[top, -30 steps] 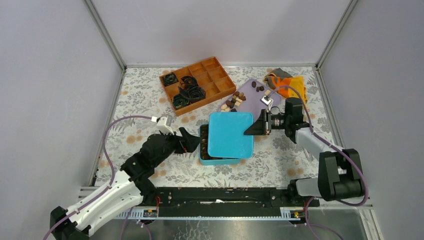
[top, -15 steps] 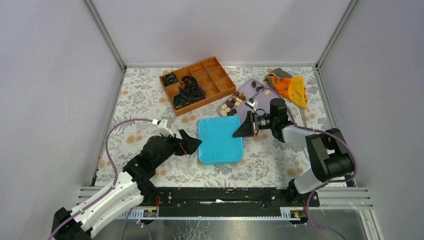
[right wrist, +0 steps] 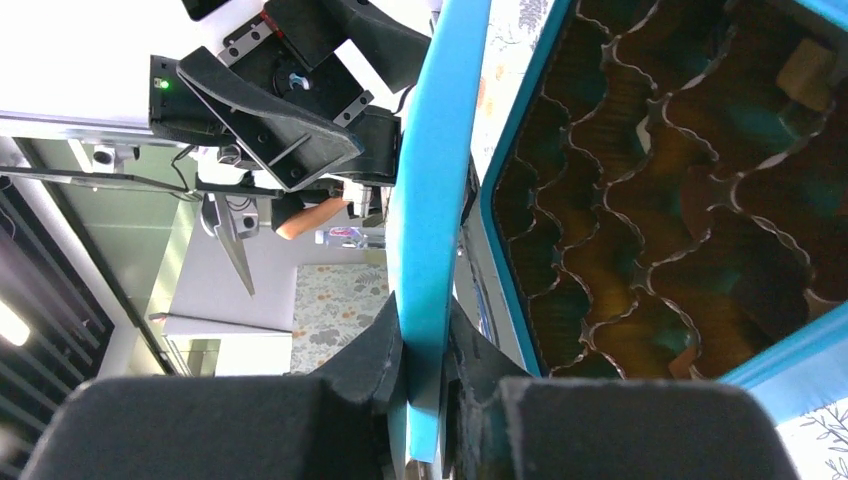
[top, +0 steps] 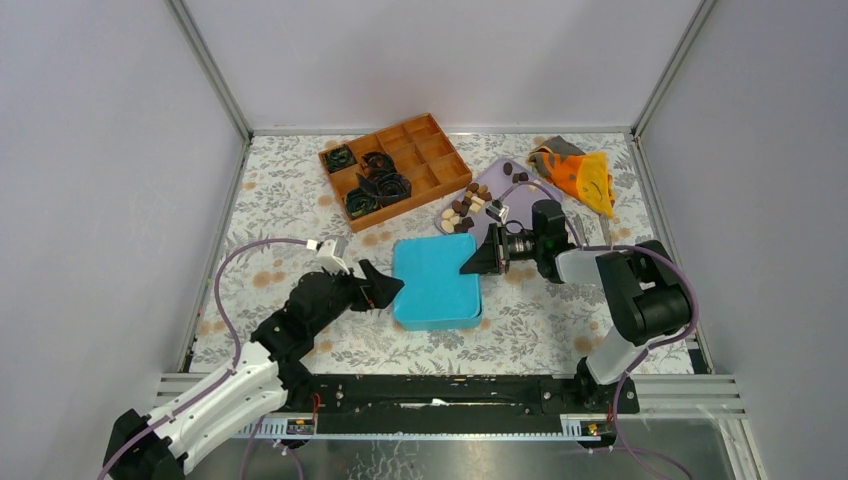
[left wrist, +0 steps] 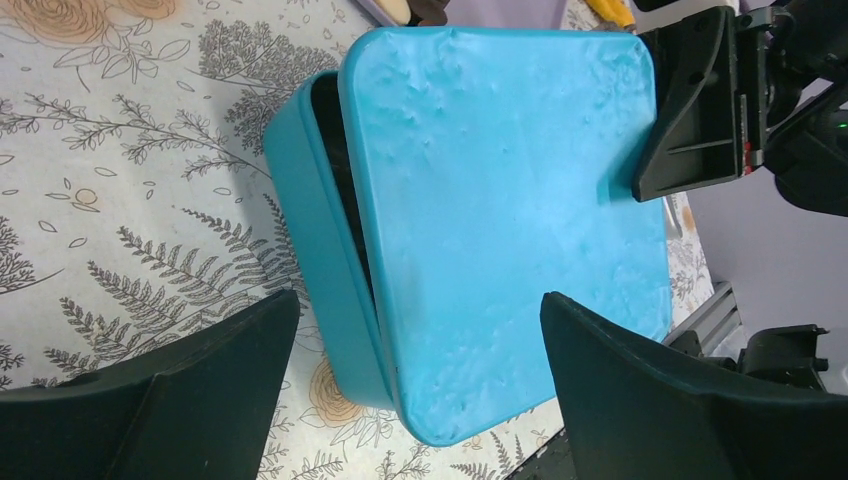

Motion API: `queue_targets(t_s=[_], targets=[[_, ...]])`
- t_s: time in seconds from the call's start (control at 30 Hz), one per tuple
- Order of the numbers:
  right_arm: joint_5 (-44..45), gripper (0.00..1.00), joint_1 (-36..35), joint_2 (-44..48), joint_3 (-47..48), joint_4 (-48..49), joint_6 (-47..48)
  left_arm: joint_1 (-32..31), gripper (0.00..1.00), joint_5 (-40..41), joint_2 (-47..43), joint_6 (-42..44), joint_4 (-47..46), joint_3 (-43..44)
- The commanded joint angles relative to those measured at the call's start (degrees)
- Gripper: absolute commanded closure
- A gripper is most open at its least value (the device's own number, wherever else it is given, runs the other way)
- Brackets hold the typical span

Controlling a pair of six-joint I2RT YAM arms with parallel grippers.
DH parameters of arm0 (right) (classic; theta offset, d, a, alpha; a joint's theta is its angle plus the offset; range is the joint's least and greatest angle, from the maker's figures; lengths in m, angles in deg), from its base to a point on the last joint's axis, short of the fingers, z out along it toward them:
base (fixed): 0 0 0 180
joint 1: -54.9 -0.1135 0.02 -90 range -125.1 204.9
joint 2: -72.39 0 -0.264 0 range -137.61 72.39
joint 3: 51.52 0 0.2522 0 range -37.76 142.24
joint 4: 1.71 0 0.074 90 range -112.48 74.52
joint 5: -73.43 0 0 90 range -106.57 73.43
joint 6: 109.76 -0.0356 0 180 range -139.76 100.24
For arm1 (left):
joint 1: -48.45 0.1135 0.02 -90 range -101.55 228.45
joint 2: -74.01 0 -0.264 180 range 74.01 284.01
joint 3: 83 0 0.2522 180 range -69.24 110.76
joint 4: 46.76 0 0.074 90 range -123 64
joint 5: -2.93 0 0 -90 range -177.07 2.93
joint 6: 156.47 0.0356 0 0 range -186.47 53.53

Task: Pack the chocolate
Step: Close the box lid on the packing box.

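The box's open rim (top: 480, 307) (right wrist: 786, 350) is below my right gripper, so my right gripper will bring the lid's raised edge down onto it and let go there.
A teal lid (top: 435, 283) lies tilted over the teal box (left wrist: 315, 250), covering nearly all of it. My right gripper (top: 470, 266) is shut on the lid's right edge (right wrist: 435, 150). Under the raised edge, the right wrist view shows the box's crinkled brown cups (right wrist: 650, 200), and a tan piece (right wrist: 805, 65) sits in one. More chocolate (top: 462, 208), brown and cream pieces, lies on a purple plate (top: 505, 190) behind the box. My left gripper (top: 385, 290) stands open at the box's left side, with its fingers (left wrist: 230, 350) spread around the near corner and touching nothing.
A wooden compartment tray (top: 435, 160) with black paper cups (top: 378, 185) stands at the back centre. An orange cloth (top: 582, 178) lies at the back right. Metal frame posts border the flowered table cover on both sides.
My right gripper has carried the lid left and down until it covers the box, whose open left strip no longer shows from above. The left arm has barely moved.
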Motion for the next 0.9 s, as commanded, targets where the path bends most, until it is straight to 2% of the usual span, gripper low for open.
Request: queue_targets(t_s=[0.0,0.1,0.37,0.73,0.83,0.87], targets=[[0.5,1.00,-0.5,0.1,2.9,-5.7,5.8,0.5,0.03,-0.3,1.3,-0.1,-4.4,-0.8],[1.2,1.00,-0.4,0.4,3.9,-11.0,9.9,0.5,0.06,-0.6,1.9,-0.1,-5.0,-1.1],[1.6,1.00,-0.4,0.5,4.3,-12.3,10.4,0.7,0.15,-3.1,3.4,-0.5,-7.1,-1.8],[-0.4,1.00,-0.2,0.1,2.7,-1.9,1.3,0.8,0.18,-5.7,5.5,-0.7,-8.9,-1.4],[0.0,1.00,-0.1,0.0,3.0,-3.6,2.7,0.8,0.18,-5.6,5.2,-0.7,-8.6,-1.5],[0.4,1.00,-0.1,-0.1,3.6,-7.3,4.5,0.8,0.18,-5.7,5.2,-0.7,-8.5,-1.5]])
